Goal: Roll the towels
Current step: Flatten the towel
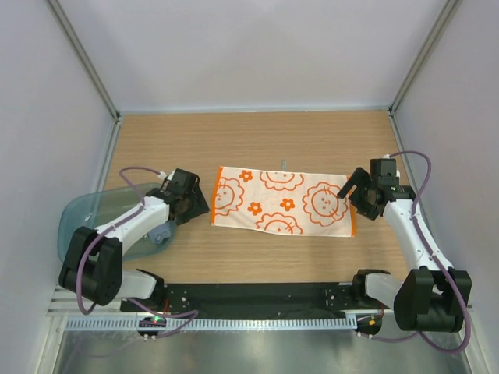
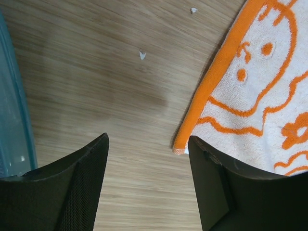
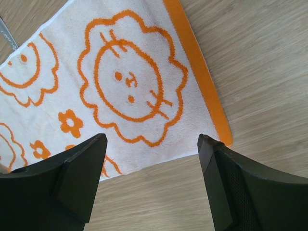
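I should move my right gripper back and down until its fingers are on both sides of the towel's orange-edged near corner [image 1: 353, 234] [image 3: 224, 137] and close them, because that corner is outside the open fingers.
One orange-and-white towel [image 1: 284, 201] with flower faces lies spread flat across the middle of the table. My left gripper [image 1: 195, 204] hovers at its left end, open. In the left wrist view the towel's [image 2: 260, 86] orange-edged near corner shows just beside the right fingertip [image 2: 199, 147], between the jaws of the left gripper [image 2: 149, 144], with bare wood across the rest of the gap. My right gripper [image 1: 351, 191] hangs over the towel's right end, open. In the right wrist view, the gripper [image 3: 151, 144] spans the towel's [image 3: 125, 86] near edge with nothing held.
A translucent blue-green tray [image 1: 86, 214] sits at the left under the left arm, its wall [image 2: 14, 120] beside the left finger. A pale blue-grey lump [image 1: 161, 233] shows at its near right. A small grey metal piece [image 1: 283, 164] lies by the towel's far edge.
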Motion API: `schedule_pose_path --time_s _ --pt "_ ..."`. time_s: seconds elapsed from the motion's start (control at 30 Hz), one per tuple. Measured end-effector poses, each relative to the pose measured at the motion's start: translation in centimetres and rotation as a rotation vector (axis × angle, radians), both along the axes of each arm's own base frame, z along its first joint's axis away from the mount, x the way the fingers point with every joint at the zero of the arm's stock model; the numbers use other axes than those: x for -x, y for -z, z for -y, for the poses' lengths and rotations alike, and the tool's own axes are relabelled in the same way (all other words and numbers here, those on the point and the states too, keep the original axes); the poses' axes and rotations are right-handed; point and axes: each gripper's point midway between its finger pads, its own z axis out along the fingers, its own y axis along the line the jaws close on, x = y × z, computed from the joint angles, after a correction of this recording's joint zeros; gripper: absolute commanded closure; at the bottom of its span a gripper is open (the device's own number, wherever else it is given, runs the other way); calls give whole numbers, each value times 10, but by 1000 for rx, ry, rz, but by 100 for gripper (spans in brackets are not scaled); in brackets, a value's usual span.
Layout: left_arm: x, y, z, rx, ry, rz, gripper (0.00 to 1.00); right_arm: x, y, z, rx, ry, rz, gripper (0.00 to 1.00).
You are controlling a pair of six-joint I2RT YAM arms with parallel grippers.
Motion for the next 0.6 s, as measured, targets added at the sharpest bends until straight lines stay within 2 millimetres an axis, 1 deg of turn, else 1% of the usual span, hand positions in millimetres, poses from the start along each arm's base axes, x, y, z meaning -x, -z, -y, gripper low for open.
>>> schedule_pose_path --time_s 0.13,0.23,0.33,0.47,0.6 --pt "3 -6 0 12 4 18 33 0 0 0 0 0 -1 17" --pt "6 -6 2 21 11 20 34 0 1 0 0 0 -6 17" --pt "11 -4 11 27 40 10 35 0 3 0 2 -2 -11 17" --pt "20 4 26 21 92 -14 35 0 3 1 6 -2 -12 17" --pt "27 17 32 3 117 -58 36 1 2 1 8 -4 -13 16"
